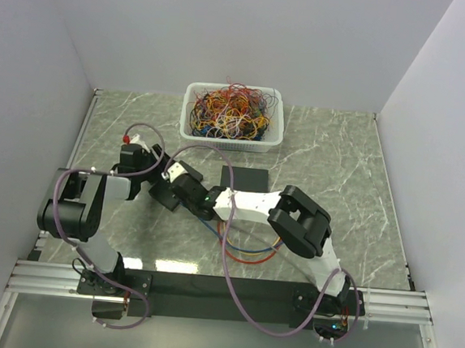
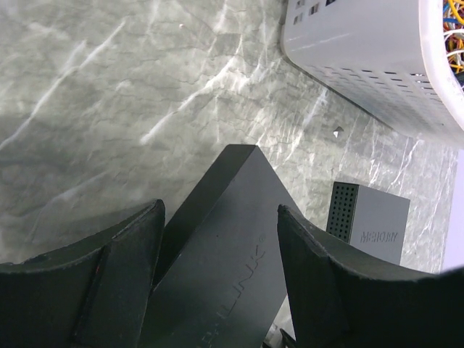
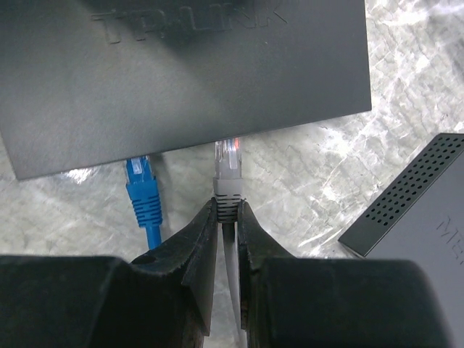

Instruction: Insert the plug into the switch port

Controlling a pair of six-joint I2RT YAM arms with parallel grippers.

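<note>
The plug's clear tip still shows outside the switch (image 3: 181, 72), so I will keep hold of the plug with my right gripper while my left gripper pushes the switch onto it, and only then let go of the plug.
The switch (image 3: 181, 72) is a flat black box with raised lettering on top. It fills the space between my left gripper's (image 2: 219, 209) fingers, which are shut on its two sides, and it (image 2: 225, 246) sits tilted. My right gripper (image 3: 228, 204) is shut on the ribbed boot of a grey plug (image 3: 228, 177). The plug's clear tip reaches the switch's near edge; the port itself is hidden under that edge. A blue plug (image 3: 143, 188) stands in the same edge just to the left. In the top view both grippers meet at the switch (image 1: 165, 194).
A second dark box with a perforated side (image 2: 370, 221) lies just right of the switch (image 1: 244, 179). A white basket (image 1: 231, 141) full of tangled coloured wires stands at the back. Blue and orange cables (image 1: 246, 248) trail under the right arm.
</note>
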